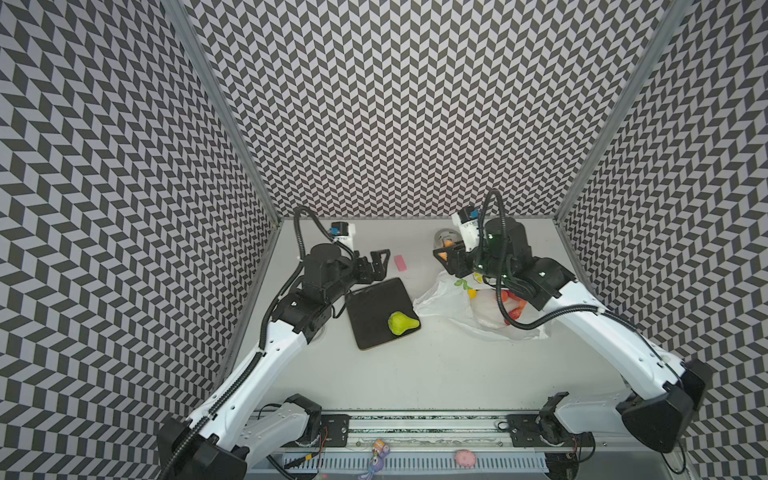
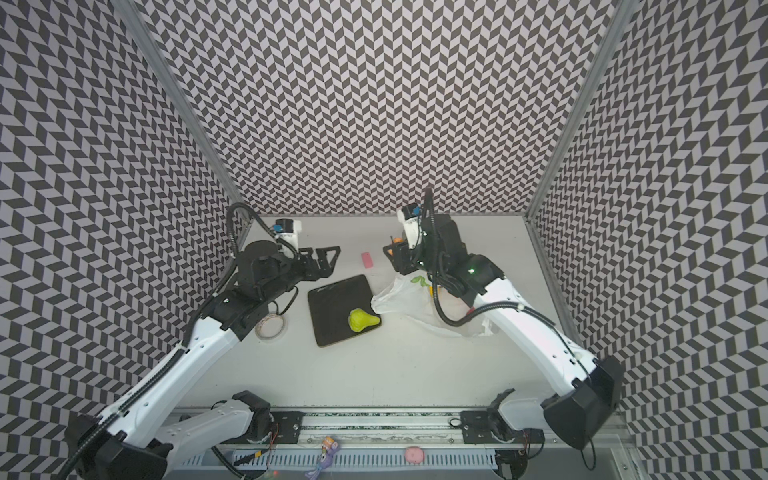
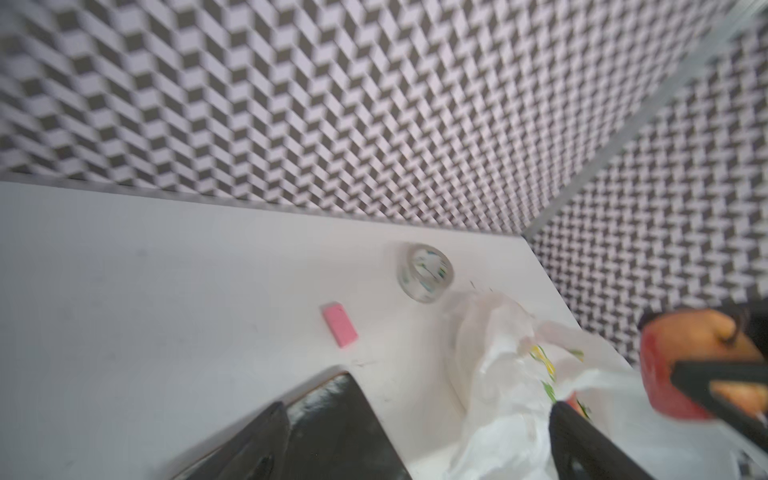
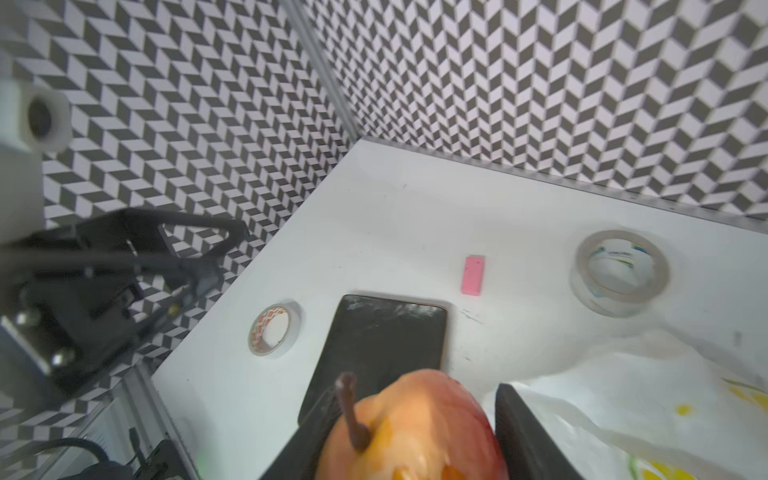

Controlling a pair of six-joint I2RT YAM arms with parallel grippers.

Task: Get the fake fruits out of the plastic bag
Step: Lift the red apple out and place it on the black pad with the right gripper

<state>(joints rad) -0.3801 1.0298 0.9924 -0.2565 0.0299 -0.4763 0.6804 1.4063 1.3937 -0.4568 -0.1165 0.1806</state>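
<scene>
I will lower my right gripper onto the black pad's bare far end [image 4: 406,329] next and let go of the peach-orange fake fruit [image 4: 419,419] there, because the green pear takes the pad's near corner.
My right gripper [image 4: 415,453] is shut on a peach-orange fake fruit [image 4: 419,419] with a brown stem, lifted above the table at the back, beside the plastic bag [image 1: 440,302]. The white, lemon-printed bag lies crumpled under my right arm. Red fake fruits [image 1: 515,309] and a yellow one [image 1: 472,294] show through it. A green pear [image 1: 401,322] lies on the black pad [image 1: 374,303], seen in both top views. My left gripper [image 1: 379,264] hangs open and empty above the pad's far corner. The left wrist view shows the held fruit [image 3: 690,340] off to the side.
A pink eraser block [image 1: 400,262] lies between the grippers at the back. A clear tape roll [image 4: 621,272] stands near the back wall beside the bag. A white tape roll [image 2: 271,326] sits under the left arm. Patterned walls close in three sides.
</scene>
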